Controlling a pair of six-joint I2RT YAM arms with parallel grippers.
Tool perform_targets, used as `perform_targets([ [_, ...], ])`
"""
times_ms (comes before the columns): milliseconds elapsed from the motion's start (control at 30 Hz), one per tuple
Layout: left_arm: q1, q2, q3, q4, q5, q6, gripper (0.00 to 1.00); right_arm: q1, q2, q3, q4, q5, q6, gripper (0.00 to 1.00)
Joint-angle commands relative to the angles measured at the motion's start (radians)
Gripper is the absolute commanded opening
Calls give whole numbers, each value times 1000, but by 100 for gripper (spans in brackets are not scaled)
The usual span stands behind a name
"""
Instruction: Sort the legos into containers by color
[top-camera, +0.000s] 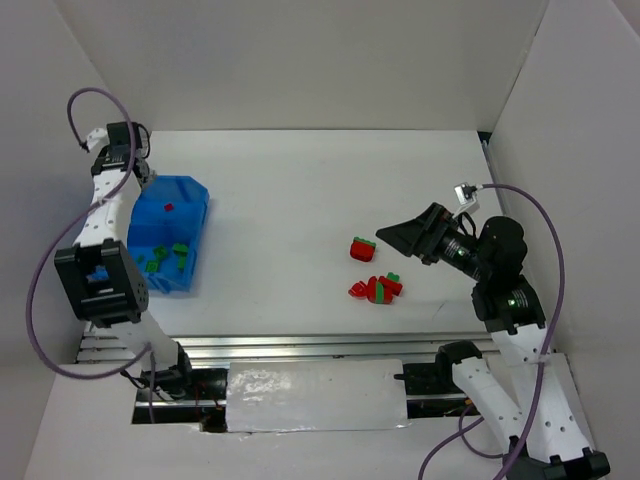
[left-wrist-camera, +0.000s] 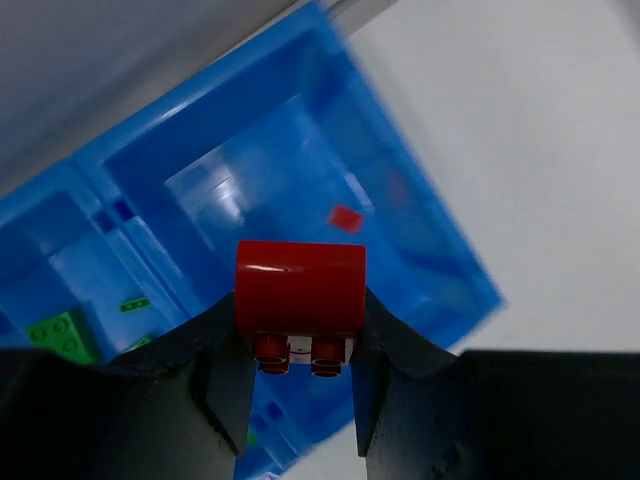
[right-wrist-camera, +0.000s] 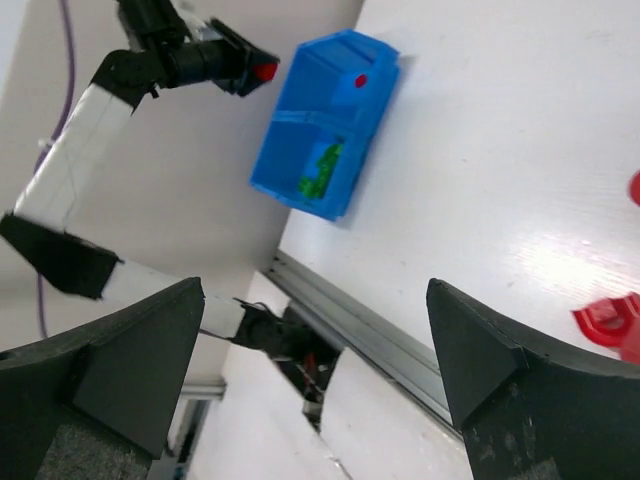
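Observation:
The far red-lego section of the bin is below the left gripper, to its right in the top view, so the left gripper will go down that way to let go of the matching lego.
My left gripper (left-wrist-camera: 300, 310) is shut on a red lego (left-wrist-camera: 300, 285) and holds it above the blue bin (left-wrist-camera: 420, 255). In the top view this gripper (top-camera: 147, 180) is at the bin's (top-camera: 190, 195) far left edge. The far compartment holds one small red lego (top-camera: 168, 209), which also shows in the left wrist view (left-wrist-camera: 346, 217). The near compartment holds several green legos (top-camera: 165, 256). My right gripper (top-camera: 392, 236) is open and empty above the table, just right of a red and green lego (top-camera: 362, 248). A small pile of red and green legos (top-camera: 376, 289) lies nearer the front.
White walls close in the table on the left, back and right. A metal rail (top-camera: 300, 347) runs along the front edge. In the right wrist view the bin (right-wrist-camera: 300, 150) and the left gripper's red lego (right-wrist-camera: 263, 71) show far off, with red legos (right-wrist-camera: 605, 320) at the right edge.

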Motion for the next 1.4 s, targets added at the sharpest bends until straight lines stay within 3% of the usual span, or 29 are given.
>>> perform_targets([
  [0, 79, 121, 65, -235, 109, -131, 0, -3, -41, 56, -156, 90, -150, 100],
  [200, 108, 134, 1, -169, 166, -140, 0, -3, -69, 82, -212, 82, -201, 100],
  [333, 108, 144, -18, -148, 189, -143, 8, -5, -71, 79, -221, 70, -214, 100],
  [867, 108, 112, -23, -83, 264, -100, 23, -3, -83, 42, -215, 44, -240, 100],
  [1233, 106, 107, -27, -63, 296, -79, 38, -3, -81, 36, -189, 19, -230, 100],
  [1367, 106, 97, -37, -49, 296, -79, 49, -3, -80, 25, -173, 7, -221, 100],
])
